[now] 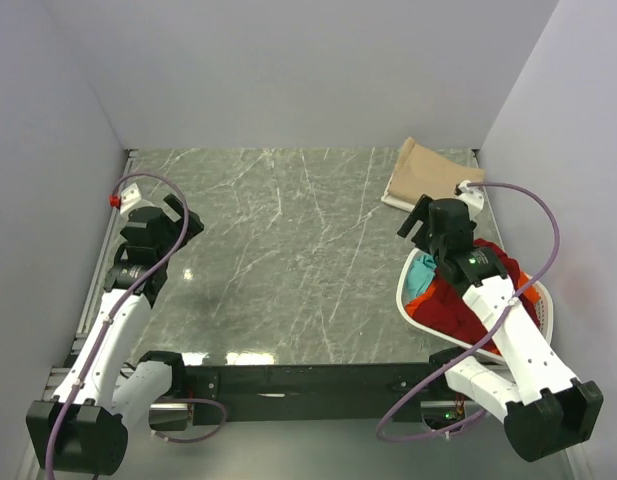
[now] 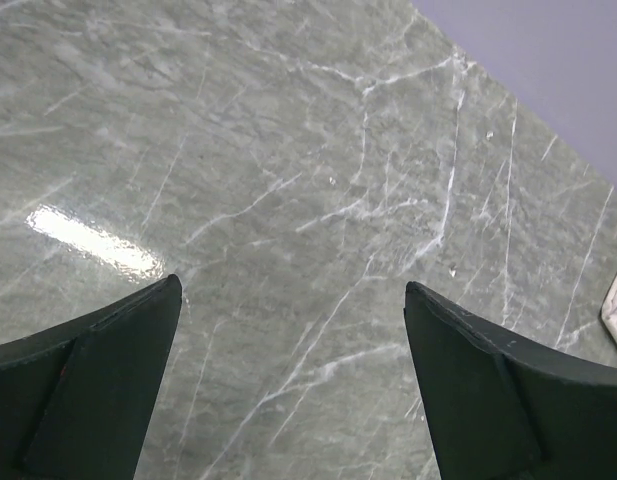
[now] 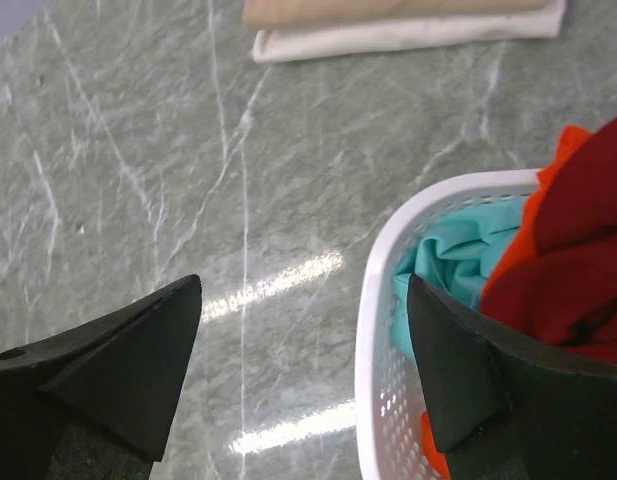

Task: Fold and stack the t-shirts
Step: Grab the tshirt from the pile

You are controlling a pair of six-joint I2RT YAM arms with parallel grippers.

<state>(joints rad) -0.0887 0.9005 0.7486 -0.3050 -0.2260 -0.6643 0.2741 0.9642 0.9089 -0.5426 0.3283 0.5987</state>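
Note:
My right gripper is still higher than the dark red t-shirt's bunched fold (image 1: 456, 307) (image 3: 580, 266), which is on top in the basket. Next, it will move back and to the right in the top view, down to that fold.
A folded tan t-shirt (image 1: 425, 172) lies at the back right of the marble table on a white folded cloth (image 3: 408, 35); the tan shirt also shows in the right wrist view (image 3: 388, 9). A dark red t-shirt (image 1: 466, 298), an orange-red t-shirt (image 1: 420, 302) and a teal t-shirt (image 1: 421, 272) lie crumpled in the white basket (image 1: 544, 305). My right gripper (image 1: 428, 225) is open and empty, hovering over the basket's far left rim (image 3: 388, 290). My left gripper (image 1: 178, 217) is open and empty above bare table at the left.
The marble table (image 1: 288, 260) is walled by pale panels on three sides. A small red-tipped fitting (image 1: 115, 199) sits on the left arm's wrist. A black rail (image 1: 308, 380) runs along the near edge. Cables loop from both arms.

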